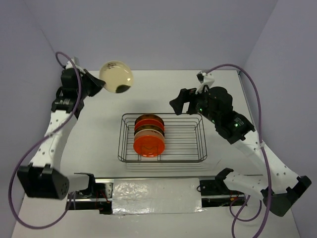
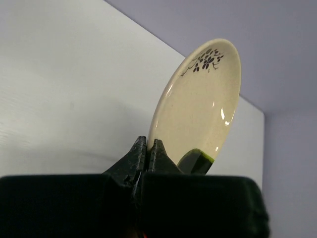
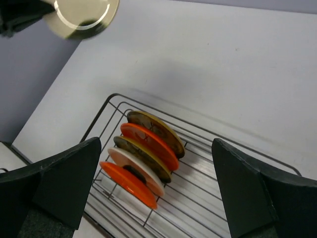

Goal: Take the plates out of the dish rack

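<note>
I will next lower the cream plate, lay it flat on the clear tabletop below my left gripper, outward of the rack, and let go of the plate's rim.
The dark wire dish rack sits mid-table with several plates standing on edge in its left half: orange-red, cream and yellow-brown. My left gripper is raised at the far left, shut on the lower rim of a cream plate with a dark leaf print; the fingertips pinch its edge, and the plate stands tilted above the table. My right gripper hovers over the rack's far right corner, open and empty, looking down on the plates.
The held cream plate shows at the right wrist view's top left. The rack's right half holds no plates. Purple cables loop beside both arms. A taped strip runs along the table's near edge. Walls close in on the left, right and back.
</note>
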Controlling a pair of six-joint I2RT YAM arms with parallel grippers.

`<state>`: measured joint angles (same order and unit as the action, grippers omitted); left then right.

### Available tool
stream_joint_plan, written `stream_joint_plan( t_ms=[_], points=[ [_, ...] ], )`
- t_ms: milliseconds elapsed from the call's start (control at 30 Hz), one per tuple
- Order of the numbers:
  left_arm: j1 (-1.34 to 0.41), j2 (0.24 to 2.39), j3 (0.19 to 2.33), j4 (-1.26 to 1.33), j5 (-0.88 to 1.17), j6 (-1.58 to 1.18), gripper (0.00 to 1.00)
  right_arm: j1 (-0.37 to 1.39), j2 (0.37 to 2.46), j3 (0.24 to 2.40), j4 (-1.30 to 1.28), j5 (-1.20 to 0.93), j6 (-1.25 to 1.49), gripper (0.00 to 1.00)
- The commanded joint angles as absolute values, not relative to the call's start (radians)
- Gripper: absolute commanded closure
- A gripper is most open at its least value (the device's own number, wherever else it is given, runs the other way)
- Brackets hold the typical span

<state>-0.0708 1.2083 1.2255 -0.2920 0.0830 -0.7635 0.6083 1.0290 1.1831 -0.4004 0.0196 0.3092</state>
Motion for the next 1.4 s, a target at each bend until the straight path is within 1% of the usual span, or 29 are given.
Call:
stream_joint_plan(
  t_ms=[0,67,100,200,300,400,433,500,533,600,633,700,733,767,800,833,900,933,967,1000,1033,1067,1100,1133,1200,1233,1367],
  points=[
    [0.037,1.422,1.307,-0.260,-0.049,-0.859,1.00,0.614,0.951,1.131,-0.376,0.005,0.325,0.00],
    [0.060,1.535,1.382,-0.264,-0.034,-0.859,1.00,0.615,0.928,1.095,-0.390,0.005,0.270,0.00],
    [0.064,1.630,1.399,-0.261,-0.017,-0.859,1.00,0.612,0.907,1.088,-0.399,0.009,0.258,0.00],
    [0.087,1.745,1.407,-0.189,-0.021,-0.862,1.00,0.614,0.870,1.069,-0.434,0.041,0.221,0.00],
    [0.130,1.825,1.388,-0.132,0.017,-0.868,1.00,0.612,0.848,1.065,-0.465,0.017,0.196,0.00],
    [0.169,1.867,1.339,-0.058,0.061,-0.879,0.99,0.615,0.844,1.049,-0.480,-0.067,0.184,0.00],
    [0.176,1.877,1.333,-0.048,0.074,-0.880,0.94,0.618,0.847,1.045,-0.482,-0.130,0.170,0.00],
    [0.176,1.897,1.321,-0.045,0.074,-0.877,0.87,0.630,0.865,1.035,-0.480,-0.161,0.155,0.00],
    [0.176,1.901,1.312,-0.032,0.074,-0.882,0.77,0.656,0.897,1.035,-0.482,-0.175,0.126,0.00],
    [0.176,1.914,1.295,-0.034,0.084,-0.887,0.63,0.702,0.946,1.060,-0.506,-0.167,0.092,0.00],
    [0.176,1.924,1.298,-0.044,0.084,-0.888,0.44,0.774,0.975,1.075,-0.517,-0.157,0.040,0.00],
    [0.176,1.947,1.316,-0.089,0.106,-0.888,0.30,0.875,1.067,1.126,-0.557,-0.060,-0.020,0.00],
    [0.176,1.951,1.342,-0.122,0.100,-0.891,0.16,0.964,1.095,1.140,-0.564,-0.019,-0.082,0.00],
    [0.176,1.950,1.350,-0.188,0.095,-0.896,0.12,0.997,1.151,1.159,-0.571,0.051,-0.115,0.00],
    [0.176,1.944,1.361,-0.231,0.091,-0.902,0.02,1.021,1.178,1.164,-0.577,0.084,-0.136,0.00],
    [0.176,1.933,1.383,-0.280,0.086,-0.911,0.00,1.046,1.205,1.179,-0.581,0.100,-0.182,0.02],
    [0.172,1.870,1.403,-0.398,0.046,-0.897,0.01,1.048,1.279,1.193,-0.592,0.078,-0.222,0.05],
    [0.170,1.837,1.423,-0.437,0.023,-0.891,0.00,1.051,1.301,1.210,-0.600,0.058,-0.260,0.12],
    [0.170,1.762,1.430,-0.509,0.005,-0.873,0.00,1.051,1.337,1.216,-0.609,0.031,-0.277,0.15],
    [0.169,1.718,1.428,-0.529,0.003,-0.864,0.00,1.051,1.353,1.221,-0.612,0.023,-0.288,0.18],
    [0.169,1.666,1.401,-0.534,0.003,-0.833,0.00,1.052,1.368,1.232,-0.617,0.011,-0.304,0.24],
    [0.169,1.557,1.382,-0.534,0.003,-0.813,0.00,1.054,1.379,1.235,-0.618,0.005,-0.310,0.26],
    [0.167,1.501,1.330,-0.522,0.038,-0.792,0.01,1.055,1.396,1.235,-0.606,0.005,-0.317,0.27],
    [0.166,1.386,1.297,-0.508,0.061,-0.743,0.00,1.055,1.404,1.229,-0.597,0.006,-0.324,0.27],
    [0.153,1.280,1.240,-0.494,0.100,-0.698,0.00,1.055,1.419,1.223,-0.566,0.040,-0.339,0.28],
    [0.144,1.187,1.177,-0.477,0.129,-0.651,0.00,1.055,1.423,1.220,-0.557,0.054,-0.341,0.32],
    [0.100,1.017,1.023,-0.457,0.175,-0.560,0.01,1.055,1.433,1.204,-0.525,0.072,-0.360,0.35]
  ],
)
